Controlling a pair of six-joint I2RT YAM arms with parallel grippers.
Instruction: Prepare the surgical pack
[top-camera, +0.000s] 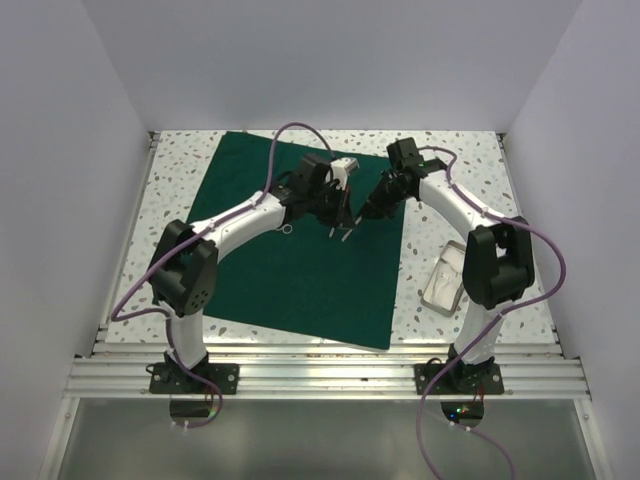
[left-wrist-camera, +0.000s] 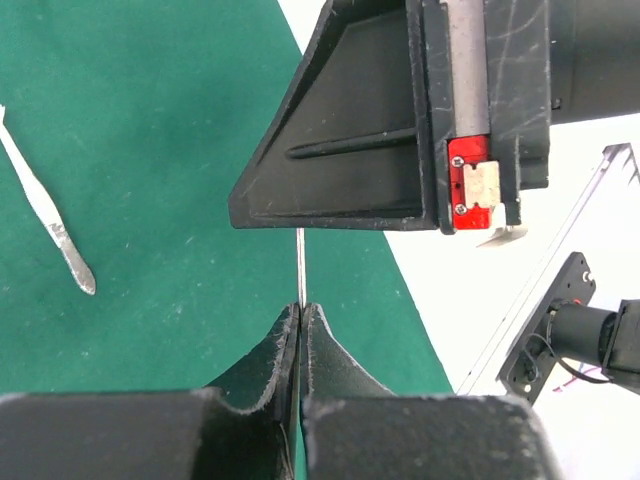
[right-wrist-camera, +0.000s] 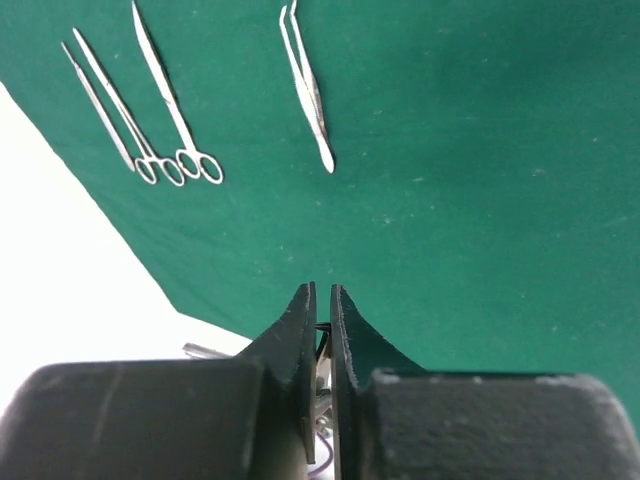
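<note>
The instrument goes into the open metal tray (top-camera: 440, 296) next, below my right gripper and to its right in the top view. I swing that way, lower and release it.
The dark green drape (top-camera: 300, 280) lies spread on the table. My left gripper (top-camera: 338, 215) hovers over its middle, shut on a thin steel instrument (left-wrist-camera: 300, 255) that shows edge-on in the left wrist view. My right gripper (top-camera: 368, 208) is right beside it; its jaws (right-wrist-camera: 321, 290) stand a hair apart around something thin, and the instrument runs up behind its finger (left-wrist-camera: 350, 150). Steel scissors (right-wrist-camera: 186, 152) and tweezers (right-wrist-camera: 312, 110) lie on the drape (right-wrist-camera: 480, 150). A small metal tray (top-camera: 440, 296) holding white items (top-camera: 448, 268) sits to the right of the drape.
White walls close in the speckled table (top-camera: 170, 200) on three sides. An aluminium rail (top-camera: 330, 375) runs along the near edge, where both arm bases stand. Purple cables loop over both arms. Another steel instrument (left-wrist-camera: 62, 235) lies on the drape left of my left gripper.
</note>
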